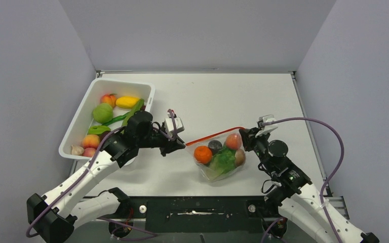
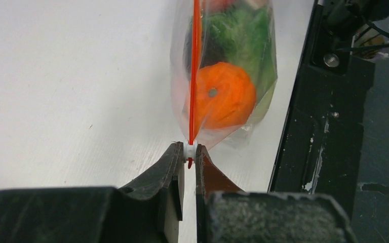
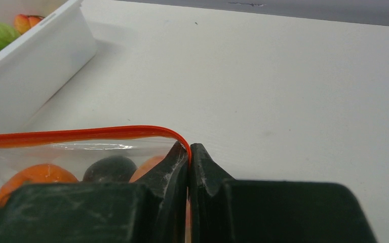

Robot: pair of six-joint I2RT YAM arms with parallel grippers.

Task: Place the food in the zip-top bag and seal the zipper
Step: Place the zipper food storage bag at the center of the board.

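Note:
I will next carry the corner in my right gripper outward from the peach over bare table and open the gripper, because the white slider [image 2: 190, 152] is already at the zipper's other end.
The clear zip-top bag [image 1: 222, 161] hangs over mid-table from both my grippers, holding an orange [image 1: 202, 154], a dark plum [image 1: 215, 146], green lettuce [image 1: 225, 160], a peach and a brown kiwi-like piece [image 1: 233, 140]. Its red-orange zipper [image 1: 214, 134] runs taut along the mouth between my two grippers. My left gripper [image 1: 181, 147] is shut on the zipper's left end, pinching a small white slider [image 2: 190, 152]. My right gripper [image 1: 247, 135] is shut on the zipper's right corner [image 3: 186, 146]. The left wrist view shows the strip edge-on [image 2: 195, 66] with the orange [image 2: 222, 96] behind it.
A white rectangular bin [image 1: 147, 104] stands at the back left, holding a peach [image 1: 108, 99], a yellow piece [image 1: 127, 102], a green fruit [image 1: 102, 113], green pods and more pieces. The black base rail [image 1: 197, 207] runs along the near edge.

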